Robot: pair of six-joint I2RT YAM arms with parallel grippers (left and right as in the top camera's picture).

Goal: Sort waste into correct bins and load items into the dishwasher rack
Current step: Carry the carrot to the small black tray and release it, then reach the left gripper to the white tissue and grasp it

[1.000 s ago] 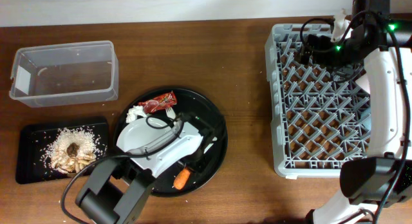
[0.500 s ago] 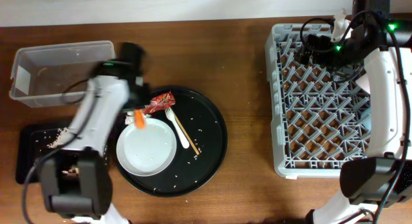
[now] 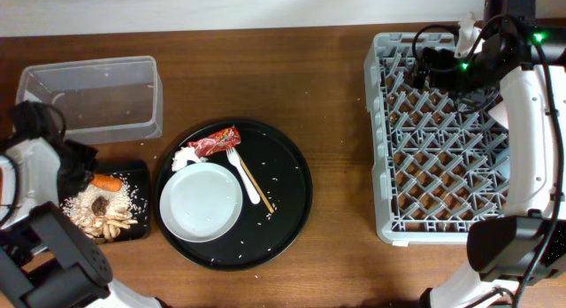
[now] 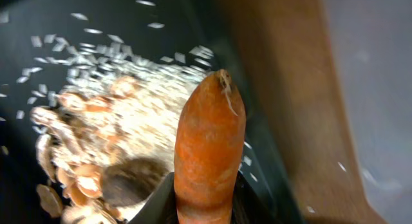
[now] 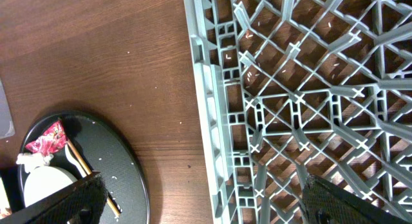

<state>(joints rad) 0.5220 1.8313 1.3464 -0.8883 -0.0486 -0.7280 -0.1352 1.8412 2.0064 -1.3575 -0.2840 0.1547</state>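
Observation:
The left gripper needs to lower the orange carrot [image 3: 108,180] slightly back onto the rice next, because the flat black tray already has food scraps in it.
My left gripper [image 3: 86,177] is shut on the orange carrot [image 3: 108,180] and holds it over the flat black tray [image 3: 40,188]. The left wrist view shows the carrot [image 4: 209,140] above the rice with brown bits [image 4: 116,114] and a dark lump [image 4: 125,182]. The clear tub [image 3: 88,100] stands behind. The grey-white plate [image 3: 205,202], red wrapper [image 3: 215,142], white tissue [image 3: 184,157], white fork [image 3: 243,171] and a chopstick [image 3: 258,188] lie on the round black tray [image 3: 287,211]. My right gripper [image 3: 426,67] is open and empty above the grey rack [image 3: 442,157].
The right wrist view shows the rack's left wall [image 5: 212,102], bare brown table beside it, and the round black tray's edge [image 5: 125,166] with the wrapper [image 5: 48,139]. Loose rice grains lie scattered on the round tray.
My left arm swung left from the round black tray, carrying the carrot past the wrapper to above the flat black tray. The right arm has not moved.

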